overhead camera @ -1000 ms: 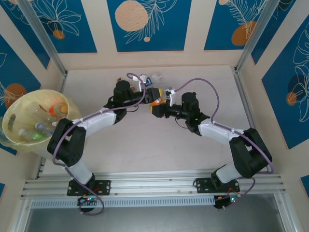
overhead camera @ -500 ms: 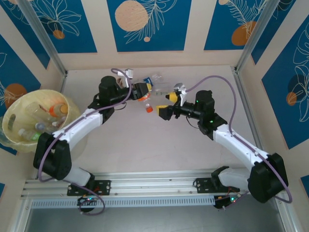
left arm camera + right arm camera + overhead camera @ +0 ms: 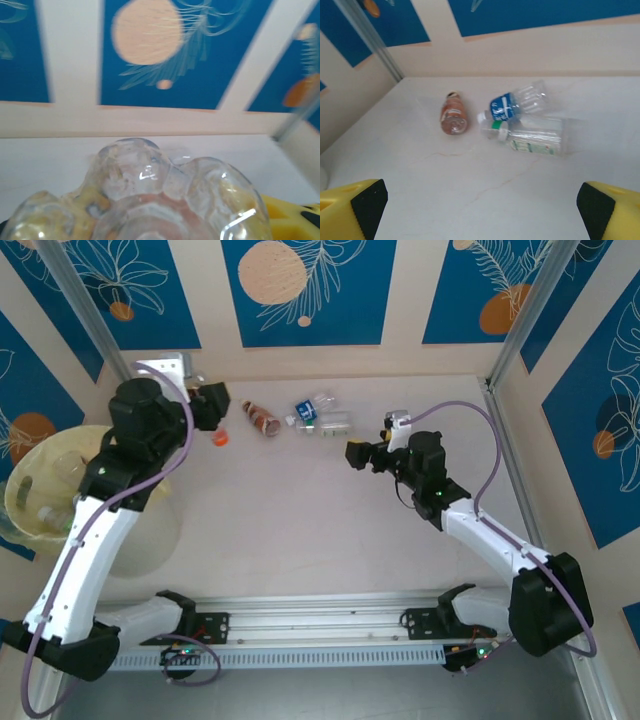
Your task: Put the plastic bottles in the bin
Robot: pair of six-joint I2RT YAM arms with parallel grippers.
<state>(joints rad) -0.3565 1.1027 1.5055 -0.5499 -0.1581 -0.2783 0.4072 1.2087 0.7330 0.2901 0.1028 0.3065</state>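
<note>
The pale yellow bin [image 3: 28, 483] already holds bottles. Next, my left gripper should carry the clear bottle [image 3: 219, 434] back over it, go down and release the bottle there.
My left gripper [image 3: 211, 418] is raised over the table's far left, shut on a clear plastic bottle [image 3: 219, 434] whose orange cap hangs down. The bottle's lumpy clear base [image 3: 160, 195] sits close in the left wrist view, with a yellow finger [image 3: 295, 217] beside it. The pale yellow bin [image 3: 28, 483] stands left of that gripper and holds several bottles. Three bottles lie at the table's back: a red-labelled one [image 3: 262, 418] [image 3: 453, 113], a blue-labelled one [image 3: 309, 410] [image 3: 512, 104] and a clear green-ringed one [image 3: 336, 425] [image 3: 535, 135]. My right gripper [image 3: 360, 455] is open, short of them.
The right gripper's yellow, black-padded fingers [image 3: 367, 202] stand wide apart over bare marble-patterned table. An aluminium corner post [image 3: 85, 315] rises behind the bin, and blue-panelled walls close the table's back and sides.
The left arm has lifted the orange-capped bottle from the table's middle and swung it left toward the bin. The right gripper has backed off to the right, away from that bottle.
</note>
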